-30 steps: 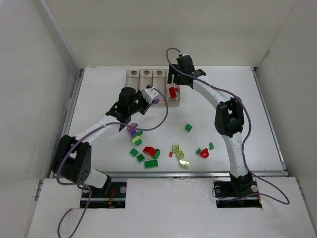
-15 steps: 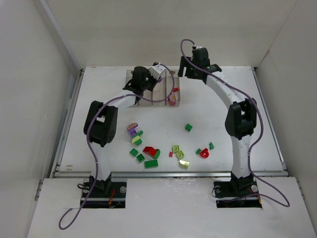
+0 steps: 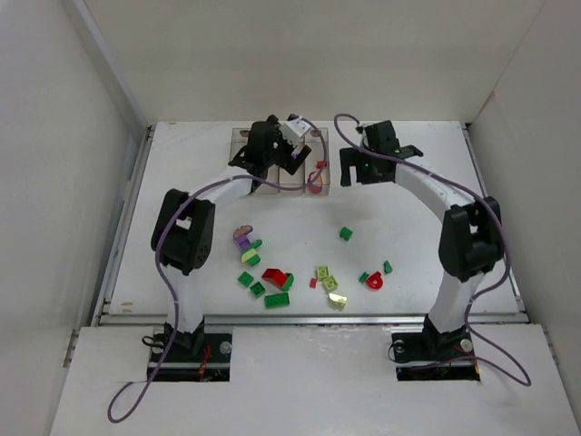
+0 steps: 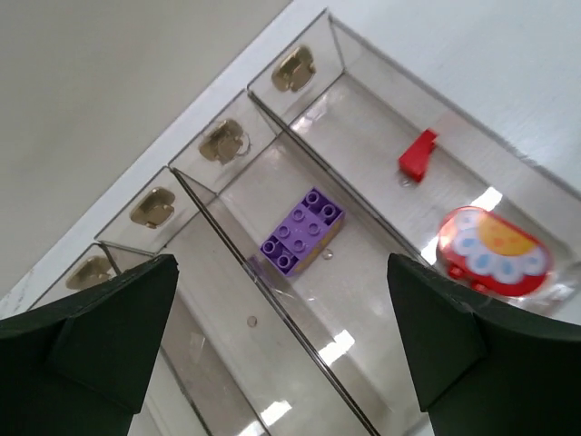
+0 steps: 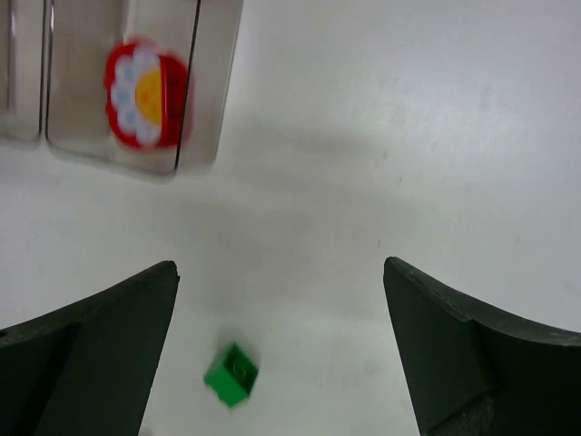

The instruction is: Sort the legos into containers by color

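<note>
I need to move my right gripper back and down onto the lone dark green lego [image 5: 231,373] near the boxes, and turn it because the lego lies at an angle.
My left gripper [image 3: 292,151] hangs open over the containers [image 3: 241,138], a row of clear boxes at the back of the table. In the left wrist view a purple lego [image 4: 302,232] lies loose in the third box, free of my open left gripper [image 4: 281,350]. The rightmost box holds a small red lego [image 4: 417,156] and a round red flower piece [image 4: 495,250]. My right gripper [image 3: 350,169] is open and empty just right of the boxes. In its wrist view a dark green lego [image 5: 231,373] lies on the table between the fingers of the right gripper [image 5: 281,354].
Loose legos lie scattered on the near half of the table: a purple one [image 3: 242,239], a red one [image 3: 274,274], yellow-green ones [image 3: 323,272], another red one [image 3: 374,281] and several dark green ones. White walls enclose the table on three sides.
My left gripper carried the purple lego over the boxes, then opened and dropped it in. My right gripper left the rightmost box, moving right and nearer, and opened wider.
</note>
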`<state>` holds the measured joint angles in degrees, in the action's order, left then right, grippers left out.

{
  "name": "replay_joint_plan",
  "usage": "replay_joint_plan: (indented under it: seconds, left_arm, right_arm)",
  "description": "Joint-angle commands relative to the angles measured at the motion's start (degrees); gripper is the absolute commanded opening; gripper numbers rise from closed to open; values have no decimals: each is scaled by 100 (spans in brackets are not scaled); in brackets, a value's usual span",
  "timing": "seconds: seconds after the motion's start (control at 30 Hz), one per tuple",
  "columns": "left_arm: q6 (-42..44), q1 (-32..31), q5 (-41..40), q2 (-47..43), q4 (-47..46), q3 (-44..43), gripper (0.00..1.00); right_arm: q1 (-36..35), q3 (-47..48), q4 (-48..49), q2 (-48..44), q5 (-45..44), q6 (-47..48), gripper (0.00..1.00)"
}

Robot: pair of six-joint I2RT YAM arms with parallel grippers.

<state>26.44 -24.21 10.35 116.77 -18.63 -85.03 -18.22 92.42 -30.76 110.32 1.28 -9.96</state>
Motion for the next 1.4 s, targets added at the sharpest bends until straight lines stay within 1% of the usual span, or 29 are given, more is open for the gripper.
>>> replay_joint_plan:
  seconds: [0.0,0.1,0.17,0.2,0.23,0.27,0.3,0.37,0.4,0.43,0.5,0.63,0.67,0.73,0.77,0.87,0.93,0.97,1.0,1.07,1.1,1.13,1.17,1.2,1.23,1.27,1.3,1.33,1.37]
  left_arm:
    - [-261,-67,125,-1287,-89,206,100]
    - [-585,-67,-67,-2069,552,566,100]
    - [-727,-67,-244,-2464,1017,1040,100]
    - [-780,-67,-296,-2866,1150,1224,100]
    - [-850,12,-297,-3071,1247,1426,100]
    - [-851,82,-366,-3255,1352,1855,100]
    - [-903,83,-428,-3623,1493,2068,100]
    - [-1016,240,-568,-3976,1599,2620,100]
    - [-1018,241,-569,-4134,1669,2771,100]
    - [-1105,311,-647,-4441,1670,2895,100]
    - [-1184,363,-700,-4732,1670,3236,100]
    - [-1246,426,-701,-5339,1609,3730,100]
    - [-1246,486,-701,-5497,1608,3809,100]
    - [-1299,540,-762,-5612,1608,3976,100]
    - [-1299,592,-762,-5665,1608,3977,100]
    - [-1299,706,-762,-5840,1530,4153,100]
    - [-1299,759,-762,-5911,1433,4328,100]
    - [-1299,760,-762,-5972,1346,4329,100]
    - [-1299,760,-762,-5973,1275,4407,100]
    - [-1247,760,-815,-6026,1274,4469,100]
    - [-1246,760,-815,-6026,1161,4548,100]
    - [-1246,760,-902,-6026,1099,4601,100]
    - [-1298,760,-973,-6087,1012,4662,100]
    - [-1403,760,-1174,-6087,924,4784,100]
    - [-1457,760,-1271,-6087,845,4838,100]
    - [-1457,760,-1324,-6148,783,4838,100]
    - [-1457,820,-1325,-6149,782,4899,100]
    - [-1457,821,-1325,-6218,782,4952,100]
    - [-1457,821,-1386,-6219,782,4953,100]
  right_arm:
    - [-234,-846,229,-1019,381,669,100]
    - [-577,-1619,229,-1407,382,723,100]
    - [-805,-1954,229,-1522,329,723,100]
    - [-876,-2217,324,-1523,329,671,99]
    - [-955,-2289,430,-1523,329,670,99]
    - [-1016,-2342,431,-1523,260,670,98]
    - [-1069,-2343,431,-1418,259,670,95]
    - [-1070,-2413,492,-1198,259,723,91]
    - [-1070,-2474,545,-1136,59,723,91]
    - [-1070,-2475,545,-1084,-4,784,88]
    - [-1070,-2475,492,-978,-66,890,84]
    - [-1122,-2580,571,-802,4,1031,70]
    - [-1123,-2580,571,-802,4,1031,56]
    - [-1123,-2431,519,-671,4,1031,39]
    - [-1123,-2378,432,-670,4,1031,32]
    - [-1123,-2221,194,-670,4,1031,32]
    - [-1175,-2149,45,-670,4,1083,17]
    - [-1175,-2089,44,-670,4,1083,11]
    - [-1175,-2001,-60,-670,152,1083,1]
    - [-1175,-1414,-211,-670,468,883,0]
    - [-1175,-1168,-159,-670,957,786,0]
    - [-1236,-713,7,-618,1240,645,0]
    - [-1237,-508,609,-522,1478,261,0]
    - [-1306,-341,990,-434,1620,-21,0]
    - [-1307,-191,1367,-328,1673,-302,0]
    - [-1307,150,1946,-14,1526,-879,0]
    - [-1307,388,2091,207,1385,-1120,0]
    - [-1359,1121,2092,766,1105,-1462,0]
    - [-1360,1520,2092,771,1042,-1465,0]
